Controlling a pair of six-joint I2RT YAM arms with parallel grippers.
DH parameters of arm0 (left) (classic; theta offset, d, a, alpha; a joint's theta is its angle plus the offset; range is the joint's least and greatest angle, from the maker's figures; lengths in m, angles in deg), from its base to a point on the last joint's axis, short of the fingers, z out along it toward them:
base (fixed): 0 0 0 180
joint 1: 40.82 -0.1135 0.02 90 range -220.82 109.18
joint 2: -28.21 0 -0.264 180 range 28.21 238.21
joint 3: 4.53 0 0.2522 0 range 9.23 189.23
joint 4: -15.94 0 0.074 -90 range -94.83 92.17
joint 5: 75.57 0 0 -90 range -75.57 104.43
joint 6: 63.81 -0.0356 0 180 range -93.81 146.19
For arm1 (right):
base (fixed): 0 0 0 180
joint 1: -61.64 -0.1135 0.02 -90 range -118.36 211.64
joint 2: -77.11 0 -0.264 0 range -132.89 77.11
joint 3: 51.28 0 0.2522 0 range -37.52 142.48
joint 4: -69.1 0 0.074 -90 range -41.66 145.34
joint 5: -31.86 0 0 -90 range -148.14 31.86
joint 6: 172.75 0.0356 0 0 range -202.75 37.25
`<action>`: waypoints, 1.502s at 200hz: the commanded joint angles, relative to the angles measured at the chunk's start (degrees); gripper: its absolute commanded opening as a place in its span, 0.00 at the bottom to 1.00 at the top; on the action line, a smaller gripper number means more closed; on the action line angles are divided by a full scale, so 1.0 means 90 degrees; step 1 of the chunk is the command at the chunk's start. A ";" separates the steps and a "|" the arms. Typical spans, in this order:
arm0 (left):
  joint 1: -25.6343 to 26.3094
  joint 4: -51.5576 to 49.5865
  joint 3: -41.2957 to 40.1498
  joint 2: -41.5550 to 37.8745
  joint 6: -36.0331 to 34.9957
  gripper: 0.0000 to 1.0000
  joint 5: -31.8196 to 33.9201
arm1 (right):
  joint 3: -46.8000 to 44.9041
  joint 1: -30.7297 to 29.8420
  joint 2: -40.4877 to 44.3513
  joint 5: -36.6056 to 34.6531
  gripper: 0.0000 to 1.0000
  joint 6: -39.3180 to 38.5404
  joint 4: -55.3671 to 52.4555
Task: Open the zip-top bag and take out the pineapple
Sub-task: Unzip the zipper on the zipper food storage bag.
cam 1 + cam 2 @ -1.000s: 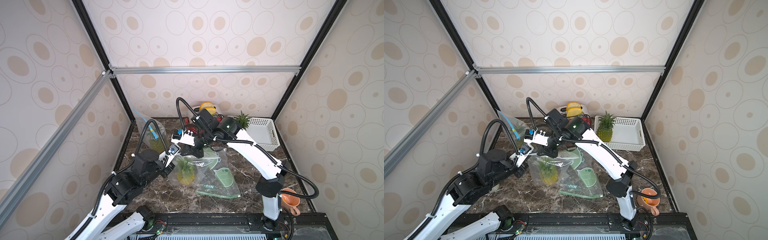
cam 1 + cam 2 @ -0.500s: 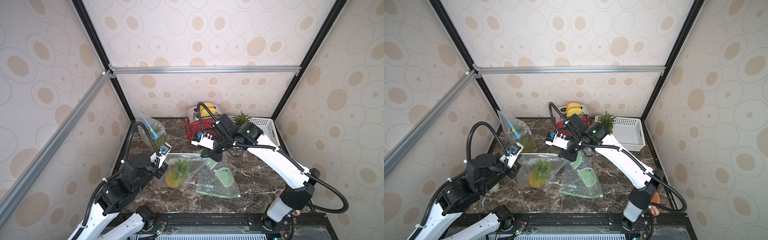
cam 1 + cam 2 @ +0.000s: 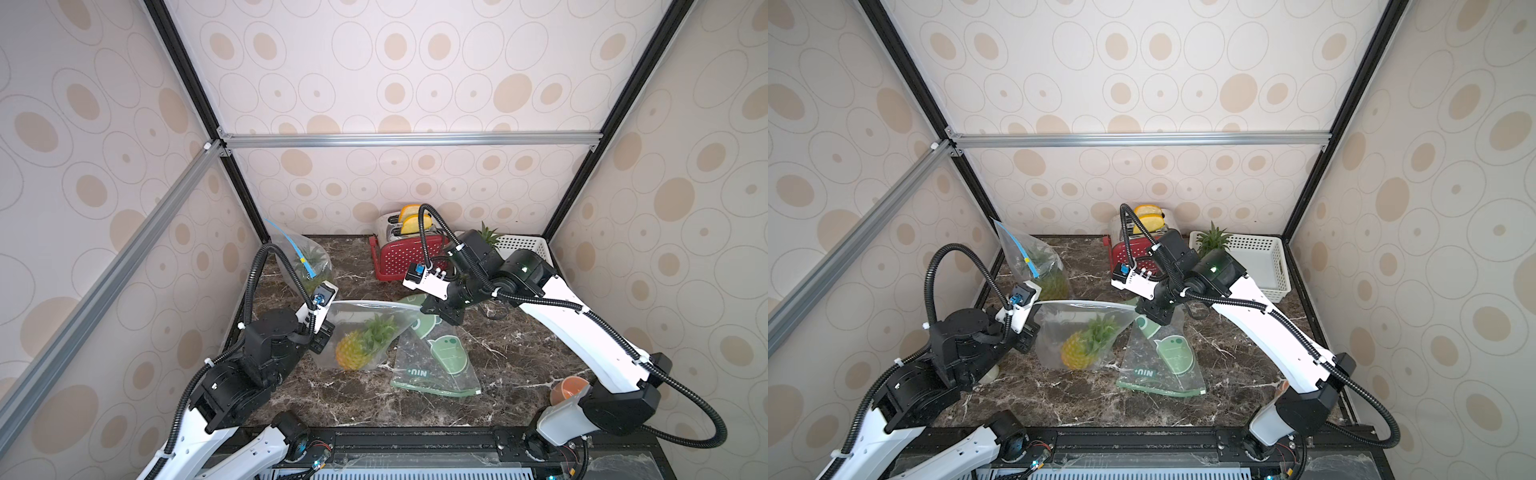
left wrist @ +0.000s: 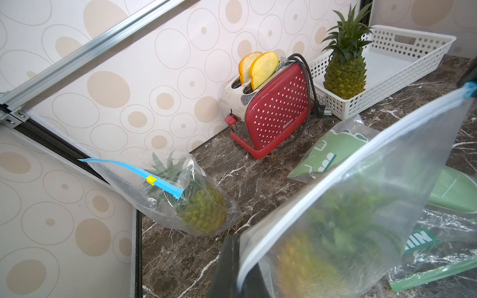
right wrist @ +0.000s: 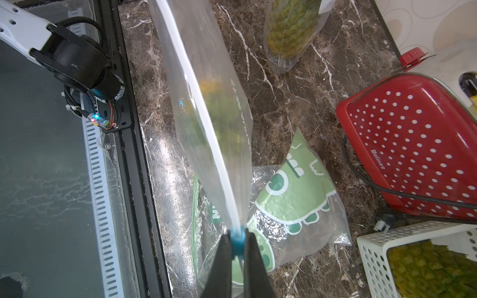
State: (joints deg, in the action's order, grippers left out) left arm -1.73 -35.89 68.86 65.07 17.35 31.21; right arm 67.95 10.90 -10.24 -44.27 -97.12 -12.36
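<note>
My right gripper eases toward the left gripper next and opens to release the blue slider [image 5: 238,238]. The slider already sits at the end of the white zip strip [image 5: 222,167].
A clear zip-top bag [image 3: 370,320] [image 3: 1075,320] hangs stretched between my two grippers above the marble table. The pineapple [image 3: 353,353] [image 3: 1077,353] lies inside it, yellow body low and green crown up. My left gripper [image 3: 326,332] [image 4: 238,278] is shut on the bag's left top corner. At the other end of the white zip strip [image 5: 222,167], my right gripper [image 3: 432,309] [image 5: 237,242] is shut on the blue slider [image 5: 237,238]. In the left wrist view the pineapple [image 4: 309,258] shows blurred through the plastic.
A second bagged pineapple [image 3: 305,266] [image 4: 196,206] leans at the back left wall. The red toaster [image 3: 403,253] and a white basket [image 3: 523,245] with another pineapple stand at the back. A green printed bag [image 3: 440,357] lies flat under the right gripper. An orange cup [image 3: 567,388] sits front right.
The right gripper has travelled right along the bag's top edge with the slider. The left gripper drew back left with its corner, so the top edge now stretches out between them.
</note>
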 commanded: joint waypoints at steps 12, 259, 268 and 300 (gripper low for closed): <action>-0.0183 0.0956 -0.0091 -0.0151 0.0355 0.00 0.0452 | 0.0279 0.0178 0.0182 -0.0747 0.00 -0.0052 -0.1035; -0.0178 0.0885 -0.1372 -0.0992 0.1489 0.32 0.0860 | 0.0654 -0.0098 -0.0684 0.1397 0.36 -0.0045 0.0272; -0.0183 0.0889 -0.1382 -0.1040 0.1544 0.35 0.0884 | 0.0731 -0.0097 -0.0701 0.1311 0.40 -0.0025 0.0363; -0.0182 0.0996 -0.1431 -0.1301 0.1714 0.60 0.0916 | 0.1108 -0.0082 -0.1022 0.0729 0.45 0.0083 0.0696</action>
State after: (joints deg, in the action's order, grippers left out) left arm -2.91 -28.76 55.79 55.30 30.75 38.57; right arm 74.44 10.44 -16.14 -34.44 -96.31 -8.08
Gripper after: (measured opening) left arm 0.483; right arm 0.437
